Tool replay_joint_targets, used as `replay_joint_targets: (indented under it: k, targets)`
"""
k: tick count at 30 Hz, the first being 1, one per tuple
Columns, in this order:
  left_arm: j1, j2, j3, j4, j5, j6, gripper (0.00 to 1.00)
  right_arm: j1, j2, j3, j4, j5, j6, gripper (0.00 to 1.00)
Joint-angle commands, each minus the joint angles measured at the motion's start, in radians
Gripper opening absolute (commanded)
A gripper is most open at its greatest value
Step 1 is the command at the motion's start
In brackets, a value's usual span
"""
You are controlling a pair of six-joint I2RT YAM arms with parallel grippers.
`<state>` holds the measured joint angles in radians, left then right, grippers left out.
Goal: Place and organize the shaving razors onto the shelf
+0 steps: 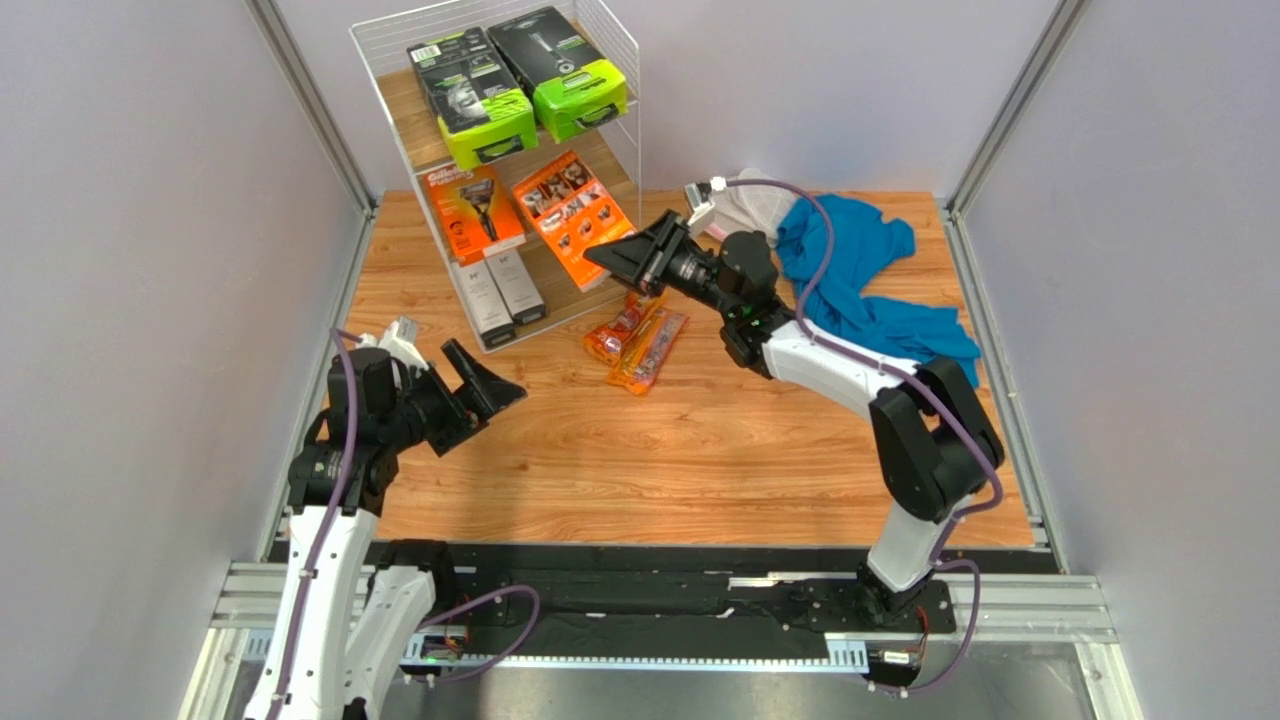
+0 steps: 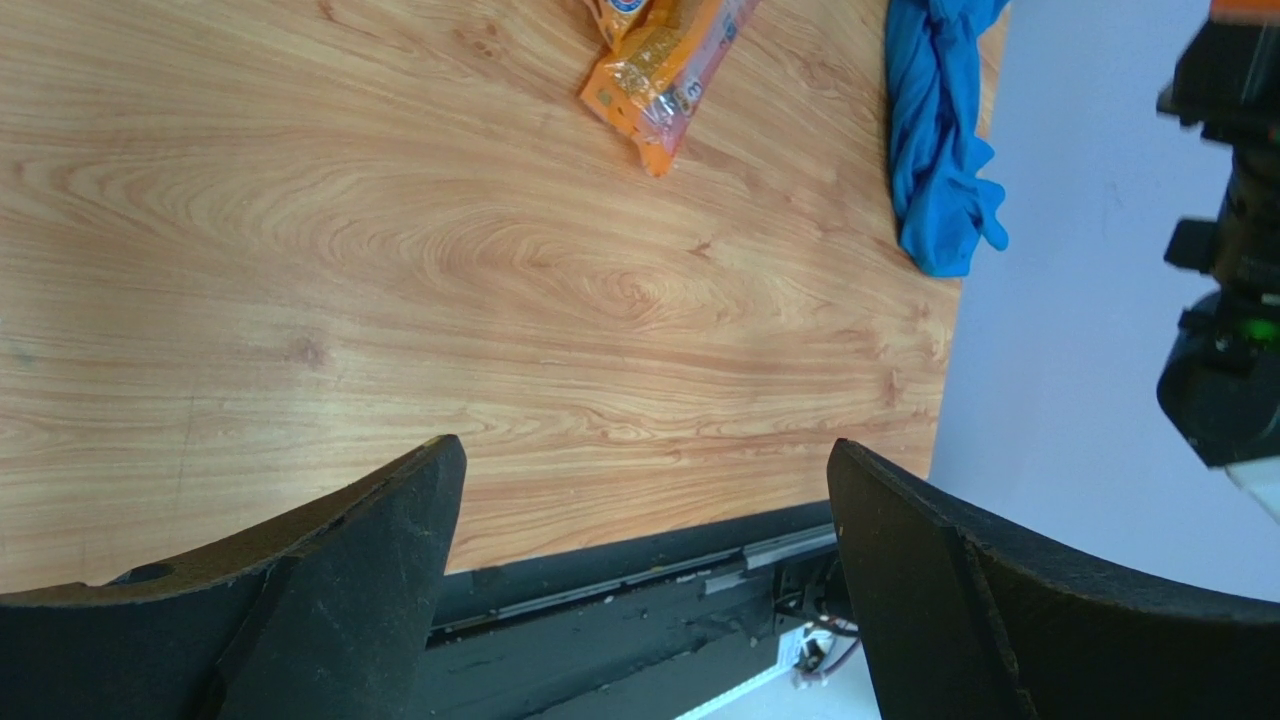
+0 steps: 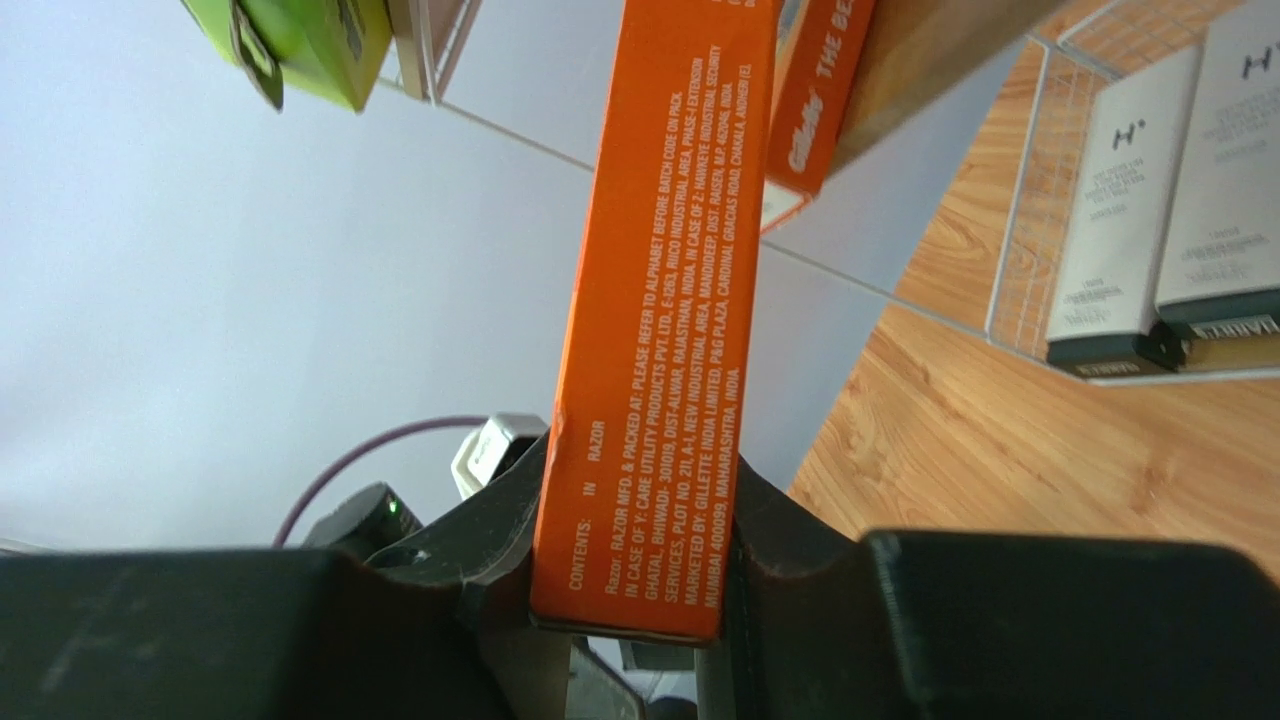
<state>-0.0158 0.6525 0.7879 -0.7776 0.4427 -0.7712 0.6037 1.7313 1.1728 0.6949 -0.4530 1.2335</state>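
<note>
My right gripper holds the jutting Gillette box and should next push it outward onto the shelf's free middle-level space beside the other Gillette box and release it.
The white wire shelf [image 1: 406, 108] stands at the back. Two black, lime-green packs [image 1: 519, 83] lie on its top tier. One orange Gillette box [image 1: 473, 210] leans on the middle tier. My right gripper [image 1: 628, 258] is shut on the second orange Gillette box [image 1: 571, 210], held at the middle tier; in the right wrist view the box's edge [image 3: 661, 345] is pinched between the jaws of the gripper [image 3: 639, 518]. Two small orange blister packs [image 1: 639, 338] lie on the table, also seen in the left wrist view [image 2: 669, 60]. My left gripper [image 1: 481, 393] is open and empty over the near left.
Two slim grey-white boxes [image 1: 501, 288] stand on the bottom tier, and they also show in the right wrist view [image 3: 1172, 195]. A blue cloth [image 1: 864, 270] lies at the back right, with a white object beside it. Grey walls enclose the table on three sides.
</note>
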Motion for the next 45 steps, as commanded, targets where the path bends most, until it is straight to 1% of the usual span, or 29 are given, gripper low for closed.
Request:
replay_joint_targets:
  k: [1, 5, 6, 9, 13, 15, 20, 25, 29, 31, 34, 35, 36, 38, 43, 44, 45]
  targets:
    - [0.01, -0.043, -0.025, -0.005, 0.045, 0.027, 0.99, 0.002, 0.071, 0.146, 0.097, 0.037, 0.032, 0.0]
    - [0.01, -0.062, -0.033, -0.017, 0.045, 0.068, 0.99, 0.001, 0.151, 0.249, 0.055, 0.053, 0.043, 0.0]
    - [0.01, -0.059, -0.03, -0.022, 0.044, 0.075, 0.99, 0.002, 0.169, 0.301, 0.045, 0.05, 0.044, 0.0]
    - [0.01, -0.048, -0.016, -0.028, 0.054, 0.09, 0.99, 0.002, 0.241, 0.375, 0.006, 0.053, 0.057, 0.0]
    - [0.01, -0.042, 0.0, -0.026, 0.062, 0.099, 0.99, 0.004, 0.336, 0.513, -0.046, 0.06, 0.086, 0.0]
    - [0.01, -0.044, 0.004, -0.029, 0.065, 0.108, 0.99, 0.005, 0.378, 0.54, -0.044, 0.069, 0.109, 0.0]
    - [0.011, -0.047, 0.005, -0.038, 0.068, 0.122, 0.99, 0.01, 0.415, 0.6, -0.103, 0.114, 0.11, 0.01]
    - [0.01, -0.051, 0.007, -0.052, 0.07, 0.138, 0.99, 0.011, 0.448, 0.656, -0.194, 0.117, 0.124, 0.08]
    - [0.01, -0.056, 0.001, -0.054, 0.074, 0.139, 0.99, 0.013, 0.455, 0.662, -0.222, 0.109, 0.135, 0.14]
    - [0.01, -0.057, -0.003, -0.055, 0.074, 0.142, 0.99, 0.013, 0.455, 0.659, -0.238, 0.096, 0.133, 0.2]
    - [0.01, -0.065, -0.013, -0.055, 0.079, 0.144, 0.99, 0.016, 0.442, 0.624, -0.224, 0.096, 0.139, 0.44]
    - [0.01, -0.068, -0.019, -0.055, 0.08, 0.144, 0.99, 0.016, 0.421, 0.605, -0.216, 0.102, 0.136, 0.57]
    - [0.01, -0.068, -0.024, -0.054, 0.082, 0.144, 0.99, 0.018, 0.409, 0.576, -0.215, 0.118, 0.13, 0.62]
    - [0.01, -0.076, -0.035, -0.054, 0.08, 0.148, 0.99, 0.018, 0.378, 0.561, -0.232, 0.128, 0.12, 0.72]
    - [0.01, -0.09, -0.053, -0.055, 0.08, 0.145, 0.99, 0.018, 0.346, 0.519, -0.253, 0.125, 0.103, 0.79]
    - [0.01, -0.091, -0.055, -0.055, 0.082, 0.144, 0.99, 0.019, 0.338, 0.505, -0.256, 0.126, 0.104, 0.84]
    - [0.01, -0.091, -0.053, -0.055, 0.082, 0.144, 0.99, 0.019, 0.318, 0.489, -0.255, 0.137, 0.106, 0.92]
